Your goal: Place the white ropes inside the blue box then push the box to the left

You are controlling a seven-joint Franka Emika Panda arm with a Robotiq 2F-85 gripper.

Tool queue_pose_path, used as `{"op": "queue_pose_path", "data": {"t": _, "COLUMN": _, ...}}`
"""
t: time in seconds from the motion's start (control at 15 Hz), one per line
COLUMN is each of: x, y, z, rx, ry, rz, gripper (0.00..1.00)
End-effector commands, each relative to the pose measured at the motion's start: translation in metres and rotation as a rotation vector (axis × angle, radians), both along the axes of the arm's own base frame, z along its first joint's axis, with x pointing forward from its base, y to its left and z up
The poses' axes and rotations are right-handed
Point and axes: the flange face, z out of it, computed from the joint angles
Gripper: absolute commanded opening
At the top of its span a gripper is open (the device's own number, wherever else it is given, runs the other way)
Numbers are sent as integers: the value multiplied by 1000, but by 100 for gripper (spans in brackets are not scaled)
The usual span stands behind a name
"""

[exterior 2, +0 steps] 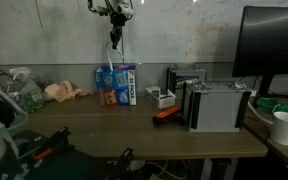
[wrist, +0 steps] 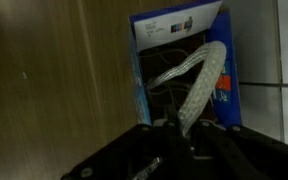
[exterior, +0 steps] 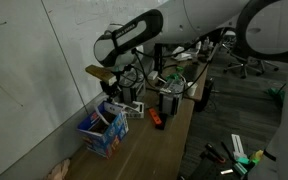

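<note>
My gripper moves down toward the open top of the blue box (wrist: 174, 92) next and releases the white rope there, since the fingers still hang well above it.
The blue box (exterior 2: 116, 85) stands open against the wall on the wooden table; it also shows in an exterior view (exterior: 102, 135) and in the wrist view (wrist: 149, 70). My gripper (exterior 2: 114, 12) hangs well above the box and is shut on a white rope (exterior 2: 114, 40), which dangles straight down toward the box opening. In an exterior view the gripper (exterior: 112, 92) holds the rope (exterior: 109, 112) just over the box. In the wrist view the rope (wrist: 202, 80) runs from the jaws (wrist: 179, 135) over the open box, where more pale rope lies inside.
An orange tool (exterior 2: 167, 114) lies on the table beside a grey metal case (exterior 2: 216, 105). A small white tray (exterior 2: 162, 98), a paper cup (exterior 2: 286, 127), a monitor (exterior 2: 274, 45) and a pink bundle (exterior 2: 62, 92) stand around. The wall is directly behind the box.
</note>
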Motion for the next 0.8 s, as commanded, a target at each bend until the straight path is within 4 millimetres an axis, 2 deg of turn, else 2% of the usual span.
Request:
{"op": "queue_pose_path", "data": {"t": 0.0, "x": -13, "y": 27, "z": -2, "rx": 15, "ry": -30, "rz": 126, "gripper": 4}}
{"op": "queue_pose_path", "data": {"t": 0.27, "x": -2, "y": 44, "z": -34, "rx": 15, "ry": -43, "rz": 237, "gripper": 3}}
{"op": "queue_pose_path", "data": {"t": 0.73, "x": 25, "y": 50, "z": -95, "rx": -18, "ry": -25, "rz": 320, "gripper": 3}}
